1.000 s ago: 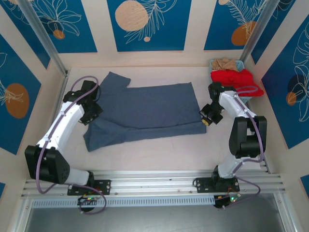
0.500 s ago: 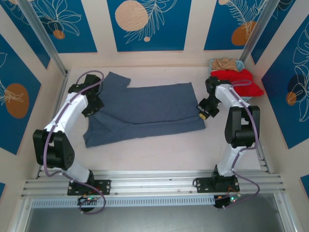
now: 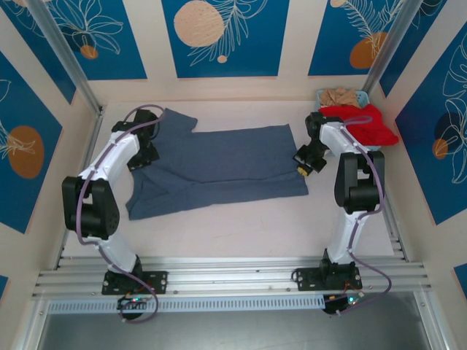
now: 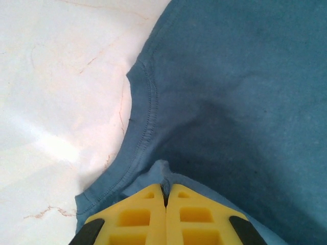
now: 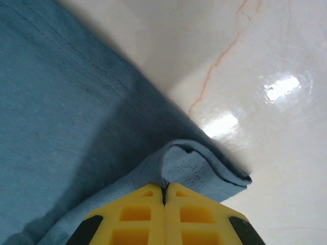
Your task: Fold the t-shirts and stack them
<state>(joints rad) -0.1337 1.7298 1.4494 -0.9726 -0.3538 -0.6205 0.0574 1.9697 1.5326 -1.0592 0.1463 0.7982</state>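
My left gripper will next go down slightly onto the cloth (image 3: pixel 152 170) beside the neck seam and open its fingers to release the pinched fold, since the near side of the shirt has been brought over onto the rest of it.
A slate-blue t-shirt (image 3: pixel 219 164) lies spread across the middle of the table, its near long edge lifted and folded over. My left gripper (image 3: pixel 143 154) is shut on the shirt's left side near the collar; its yellow fingers (image 4: pixel 145 214) pinch a fold of blue cloth (image 4: pixel 230 102) beside the neck seam. My right gripper (image 3: pixel 304 165) is shut on the shirt's right hem; a bunched corner of blue cloth (image 5: pixel 204 171) rises between its yellow fingers (image 5: pixel 186 214). A red t-shirt (image 3: pixel 361 122) and a beige one (image 3: pixel 339 95) lie piled at the back right.
A light-blue basket (image 3: pixel 323 97) under the red and beige shirts sits in the back right corner. Blue patterned walls close in the back and both sides. Bare pale tabletop (image 3: pixel 241 226) stretches in front of the shirt, up to the metal rail (image 3: pixel 233 273).
Both grippers have moved toward the back of the table, carrying the shirt's near edge up and over the shirt. The visible cloth has become narrower front to back.
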